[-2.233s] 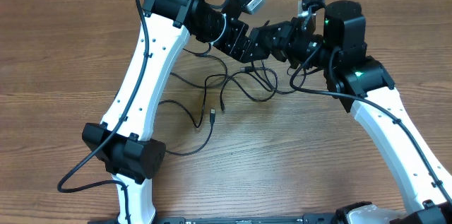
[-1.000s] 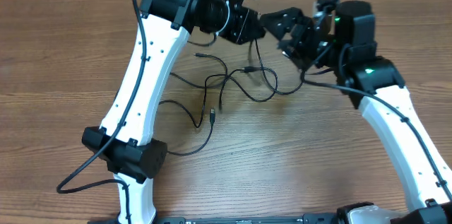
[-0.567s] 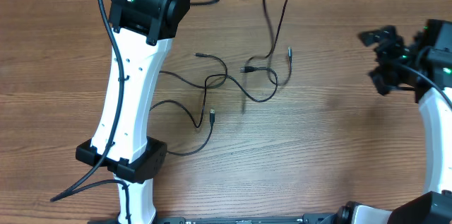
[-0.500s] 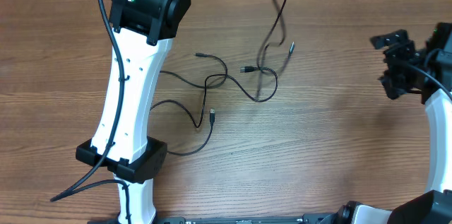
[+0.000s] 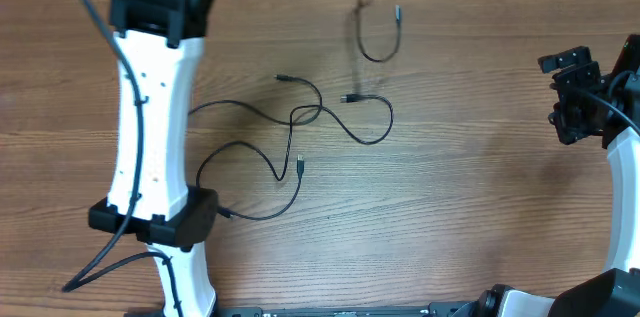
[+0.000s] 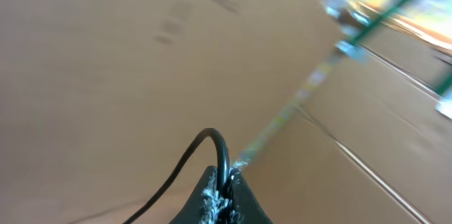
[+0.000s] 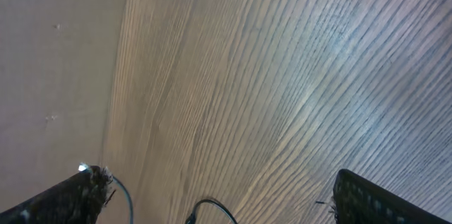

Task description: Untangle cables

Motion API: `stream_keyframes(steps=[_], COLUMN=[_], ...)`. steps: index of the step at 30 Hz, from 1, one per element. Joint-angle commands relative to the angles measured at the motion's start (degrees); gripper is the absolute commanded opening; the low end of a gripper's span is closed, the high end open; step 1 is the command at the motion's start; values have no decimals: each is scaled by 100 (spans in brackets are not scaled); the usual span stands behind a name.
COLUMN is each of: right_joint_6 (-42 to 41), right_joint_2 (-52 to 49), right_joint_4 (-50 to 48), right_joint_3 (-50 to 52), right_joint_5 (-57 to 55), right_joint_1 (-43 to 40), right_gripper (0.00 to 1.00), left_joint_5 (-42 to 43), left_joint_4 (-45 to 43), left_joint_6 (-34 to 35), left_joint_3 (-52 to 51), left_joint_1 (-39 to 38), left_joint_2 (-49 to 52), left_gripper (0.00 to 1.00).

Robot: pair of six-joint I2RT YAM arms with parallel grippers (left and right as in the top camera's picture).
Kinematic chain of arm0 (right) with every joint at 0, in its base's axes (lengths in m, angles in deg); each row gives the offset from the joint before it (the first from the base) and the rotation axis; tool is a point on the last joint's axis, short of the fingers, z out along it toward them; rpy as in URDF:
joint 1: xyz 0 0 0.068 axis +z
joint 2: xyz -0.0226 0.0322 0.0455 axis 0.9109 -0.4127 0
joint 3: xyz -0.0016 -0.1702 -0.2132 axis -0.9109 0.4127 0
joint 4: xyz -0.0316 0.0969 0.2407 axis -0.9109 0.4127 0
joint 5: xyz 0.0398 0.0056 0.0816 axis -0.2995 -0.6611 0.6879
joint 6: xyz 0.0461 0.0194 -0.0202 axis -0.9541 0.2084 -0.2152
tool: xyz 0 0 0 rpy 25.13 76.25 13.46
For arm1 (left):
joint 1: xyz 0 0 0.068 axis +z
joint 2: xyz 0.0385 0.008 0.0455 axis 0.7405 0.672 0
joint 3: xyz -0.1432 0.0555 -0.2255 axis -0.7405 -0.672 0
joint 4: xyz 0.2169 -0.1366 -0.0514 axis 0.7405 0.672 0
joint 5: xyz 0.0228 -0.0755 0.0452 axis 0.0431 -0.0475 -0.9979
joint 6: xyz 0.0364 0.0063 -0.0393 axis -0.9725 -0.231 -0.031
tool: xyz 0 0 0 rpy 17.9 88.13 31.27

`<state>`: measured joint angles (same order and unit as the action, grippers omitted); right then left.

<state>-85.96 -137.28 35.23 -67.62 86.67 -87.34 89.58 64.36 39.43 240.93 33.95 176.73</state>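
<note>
I need to move my left gripper to the left in the overhead view next and lower it to let go of the cable, because bare tabletop is below it on that side.
One thin black cable (image 5: 376, 50) hangs in the air from the top edge of the overhead view, its plug end (image 5: 397, 12) dangling free. In the left wrist view my left gripper (image 6: 224, 179) is shut on this cable (image 6: 212, 139), which arches out of the jaws. The gripper itself is beyond the overhead view's top edge. The other cables (image 5: 300, 117) lie on the table in loose loops that cross each other, plugs (image 5: 301, 164) pointing various ways. My right gripper (image 5: 565, 92) is far to the right, open and holding nothing (image 7: 217, 179).
The left arm's white link (image 5: 150, 97) stands over the table's left side, with its thicker black wire (image 5: 100, 272) trailing from the base. The wooden table (image 5: 460, 187) extends between the loops and the right arm.
The left arm has swung up and back, lifting its cable off the table and away from the others. The right gripper has drawn off to the right edge.
</note>
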Motion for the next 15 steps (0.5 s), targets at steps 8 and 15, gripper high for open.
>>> stream_keyframes(steps=[8, 15], right_joint_6=[31, 31], right_joint_2=[37, 37], right_joint_4=[-31, -31], right_joint_3=[-22, -22], right_joint_5=[-103, -103], right_joint_1=[-7, -7], right_gripper=[100, 100], left_joint_5=[-997, -1073], left_joint_4=[-22, -291], left_joint_6=[-94, 577], left_joint_3=[83, 83], left_joint_1=[553, 557], left_joint_2=[138, 562], left_gripper=[4, 4])
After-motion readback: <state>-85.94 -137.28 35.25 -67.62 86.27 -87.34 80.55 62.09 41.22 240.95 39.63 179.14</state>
